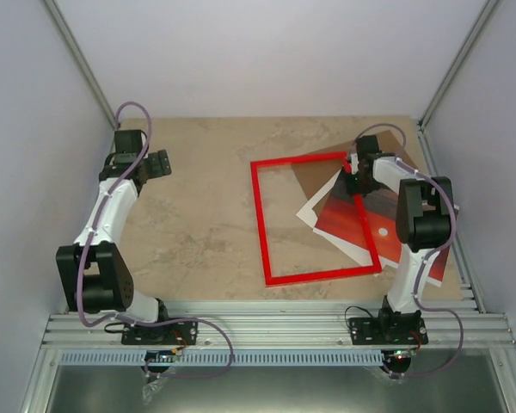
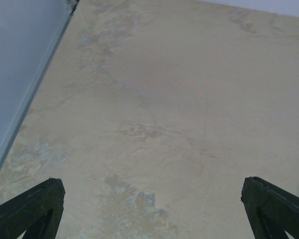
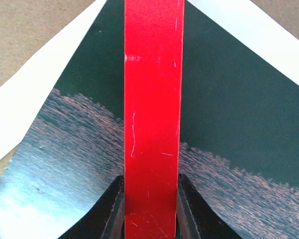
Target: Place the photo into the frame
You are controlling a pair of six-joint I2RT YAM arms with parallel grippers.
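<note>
I will next raise the frame's bar with my right gripper, tilt it left in the top view, off the photo, and release it, because my empty left gripper is that way and can take the frame.
The red frame point(image 1: 267, 225) lies on the table at centre right, its right side over the photo point(image 1: 344, 225), a red sunset print with a white border. My right gripper point(image 1: 351, 166) is at the frame's far right corner, shut on the frame's bar point(image 3: 152, 124), with a finger point(image 3: 112, 209) on each side of it. The photo's dark part point(image 3: 229, 109) lies under the bar. My left gripper point(image 1: 159, 163) is open and empty over bare table at the far left; its fingertips point(image 2: 37, 206) stand wide apart.
A brown cardboard board point(image 1: 394, 146) lies under the photo at the far right, and shows in the right wrist view point(image 3: 25, 30). White walls enclose the table on three sides. An aluminium rail point(image 1: 275, 327) runs along the near edge.
</note>
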